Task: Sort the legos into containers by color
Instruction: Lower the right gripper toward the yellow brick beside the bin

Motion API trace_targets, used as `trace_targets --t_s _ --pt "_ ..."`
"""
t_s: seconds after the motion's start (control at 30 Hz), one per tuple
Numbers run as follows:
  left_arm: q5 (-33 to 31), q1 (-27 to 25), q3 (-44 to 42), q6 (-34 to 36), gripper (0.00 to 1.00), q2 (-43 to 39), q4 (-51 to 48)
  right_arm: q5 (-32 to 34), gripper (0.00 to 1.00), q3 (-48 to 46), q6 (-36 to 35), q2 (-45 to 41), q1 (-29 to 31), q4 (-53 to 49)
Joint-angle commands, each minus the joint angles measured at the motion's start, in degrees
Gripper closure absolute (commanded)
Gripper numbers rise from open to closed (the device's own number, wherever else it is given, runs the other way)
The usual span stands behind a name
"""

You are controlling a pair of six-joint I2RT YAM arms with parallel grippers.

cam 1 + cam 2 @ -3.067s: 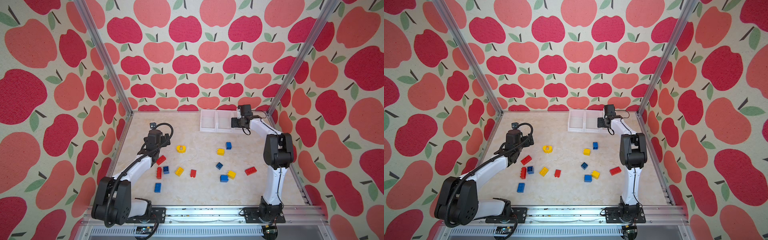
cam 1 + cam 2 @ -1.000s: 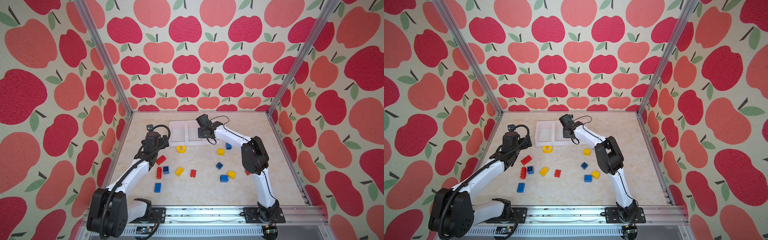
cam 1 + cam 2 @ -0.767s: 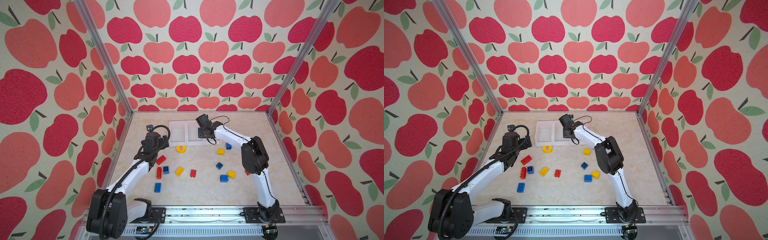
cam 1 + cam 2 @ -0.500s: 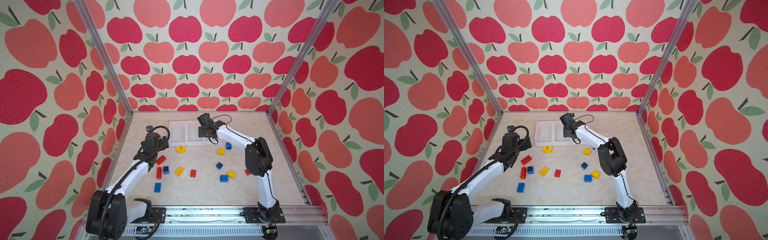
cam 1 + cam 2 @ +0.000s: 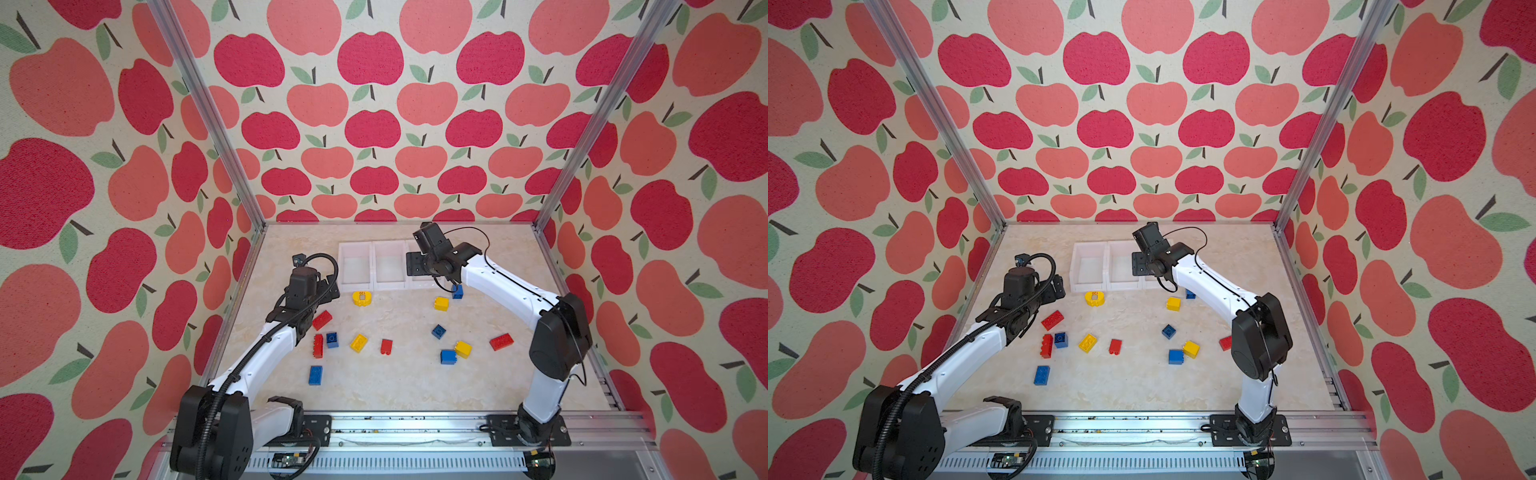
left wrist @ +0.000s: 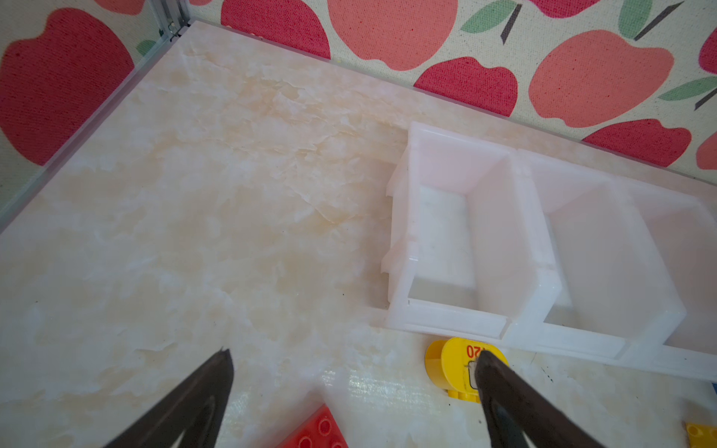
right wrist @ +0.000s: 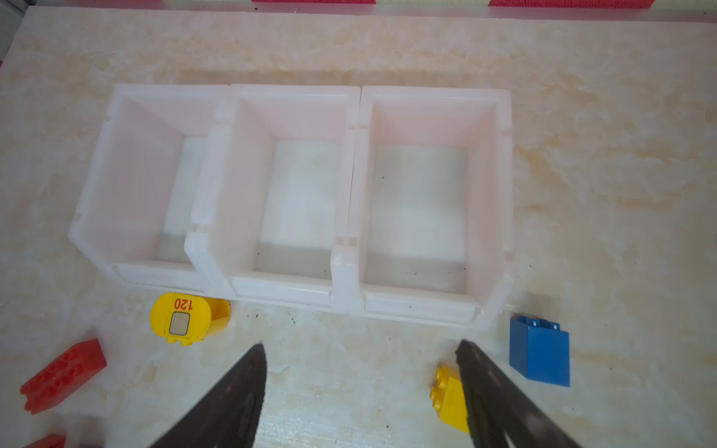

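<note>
I will bring my right gripper down and back from the containers, around the yellow lego beside the blue one, because bare floor leaves its studded side clear.
Three joined white containers (image 7: 295, 194) stand in a row at the back middle, all empty; both top views show them (image 5: 355, 266) (image 5: 1088, 266). My right gripper (image 7: 361, 349) hovers open and empty over their right end (image 5: 417, 266), with a yellow lego (image 7: 448, 395) by one finger and a blue lego (image 7: 539, 355) beyond it. My left gripper (image 6: 353, 355) hangs open and empty, left of the containers (image 5: 324, 289), above a red lego (image 6: 318, 430). A round yellow piece (image 5: 362, 298) sits just in front of the containers.
Red, blue and yellow legos lie scattered over the marble floor, such as a blue one (image 5: 315, 375), a red one (image 5: 501, 341) and a yellow one (image 5: 358, 343). Metal posts (image 5: 208, 112) and apple-print walls enclose the floor.
The row of containers has stayed in place at the back middle. Within the last second my right gripper has opened and let go of it. The left arm has hardly moved.
</note>
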Motion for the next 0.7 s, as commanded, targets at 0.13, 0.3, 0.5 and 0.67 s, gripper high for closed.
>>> trace_targets --t_s 0.13,0.3,0.5,0.67 --pt "2.67 -0.04 -0.53 -1.36 0.01 0.79 -0.57 -4.4 0.18 -12.63 2.91 -9.62 0.62 -3.46" --pt "3.2 -0.12 -0.59 -1.53 0.01 1.63 0.17 -4.04 0.18 -19.09 5.04 -12.55 1.07 -2.61" --pt "4.1 -0.4 -0.42 -1.88 0.01 2.6 0.48 -1.84 0.18 -20.22 5.39 -9.57 0.5 -2.4" --pt "4.02 -0.56 -0.51 -1.85 0.01 2.35 0.57 0.04 0.17 -19.56 7.49 -6.06 -0.57 -1.93"
